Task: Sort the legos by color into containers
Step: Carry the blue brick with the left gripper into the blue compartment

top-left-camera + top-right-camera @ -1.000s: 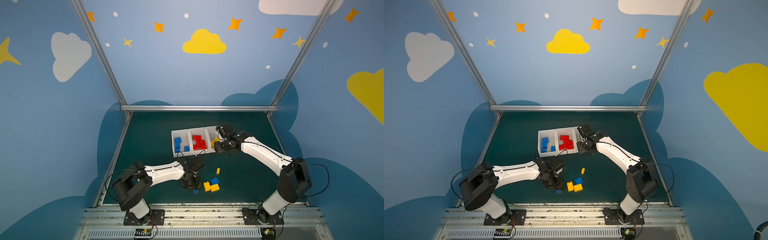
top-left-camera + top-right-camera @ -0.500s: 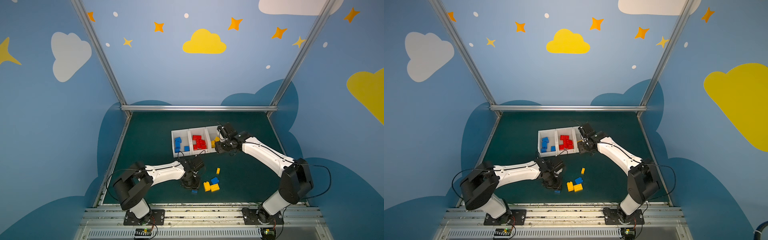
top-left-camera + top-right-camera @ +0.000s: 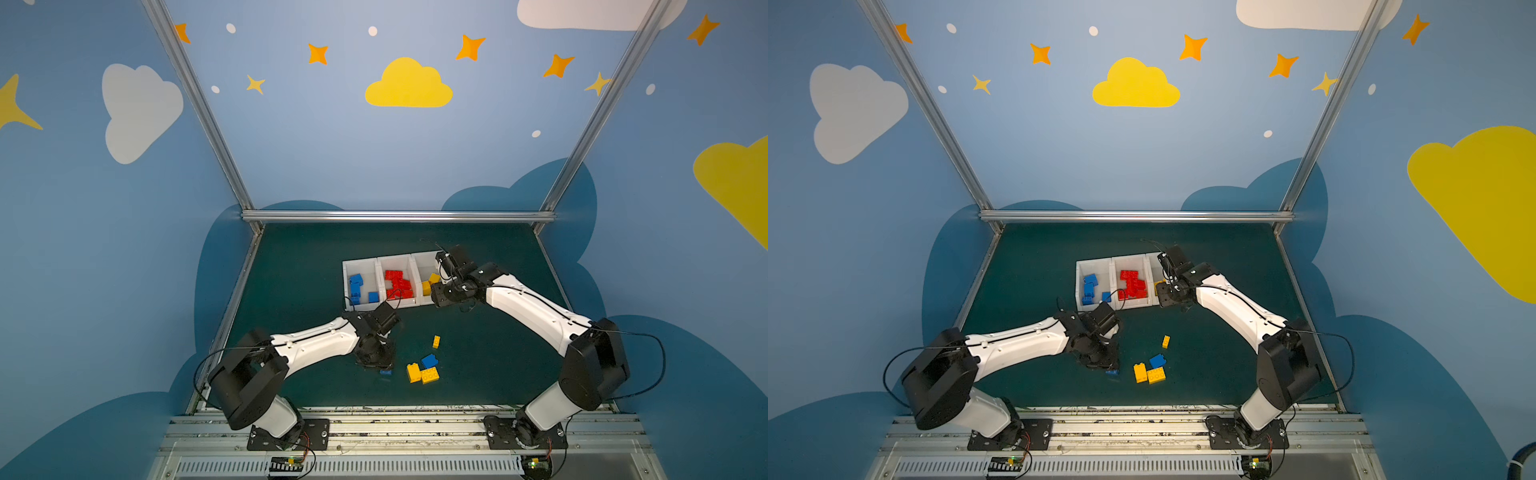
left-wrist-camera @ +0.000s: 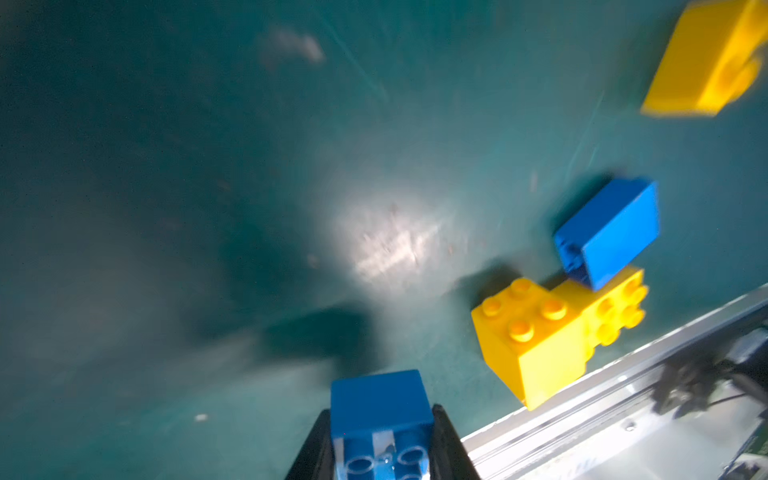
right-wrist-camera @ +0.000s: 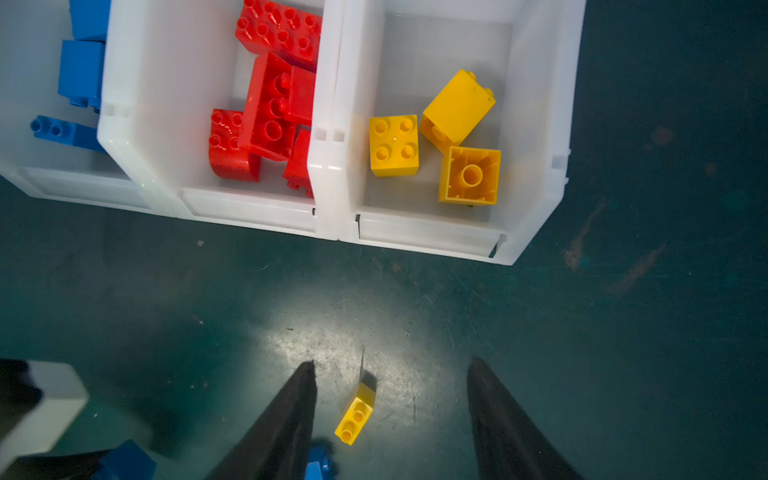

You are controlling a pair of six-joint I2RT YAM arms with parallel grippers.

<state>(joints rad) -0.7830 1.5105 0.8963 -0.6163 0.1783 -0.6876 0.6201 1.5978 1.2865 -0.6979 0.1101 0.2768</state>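
My left gripper holds the small lego and needs to lift it, swing it outward over the blue bricks in the blue bin (image 3: 364, 287), which stands outward of it, and release.
My left gripper (image 4: 381, 409) is shut on a small blue lego (image 4: 380, 399), low over the green mat near the front; in both top views the brick (image 3: 385, 372) (image 3: 1111, 372) peeks from under the gripper (image 3: 379, 365). A small yellow lego (image 3: 436, 341) (image 5: 355, 413), a blue one (image 3: 429, 360) (image 4: 609, 232) and two yellow ones (image 3: 413, 372) (image 3: 430, 375) lie loose to its right. My right gripper (image 5: 391, 362) (image 3: 441, 300) hangs open and holds nothing, high over the mat just in front of the yellow bin (image 5: 536, 124).
Three white bins stand side by side mid-table: blue (image 3: 345, 282), red (image 5: 166, 104) and yellow, each with several bricks of its colour. The aluminium front rail (image 4: 615, 378) runs close in front of the two larger loose yellow bricks.
My left gripper's jaws have closed on the blue lego. The right arm has barely moved and its jaws stay as wide as before.
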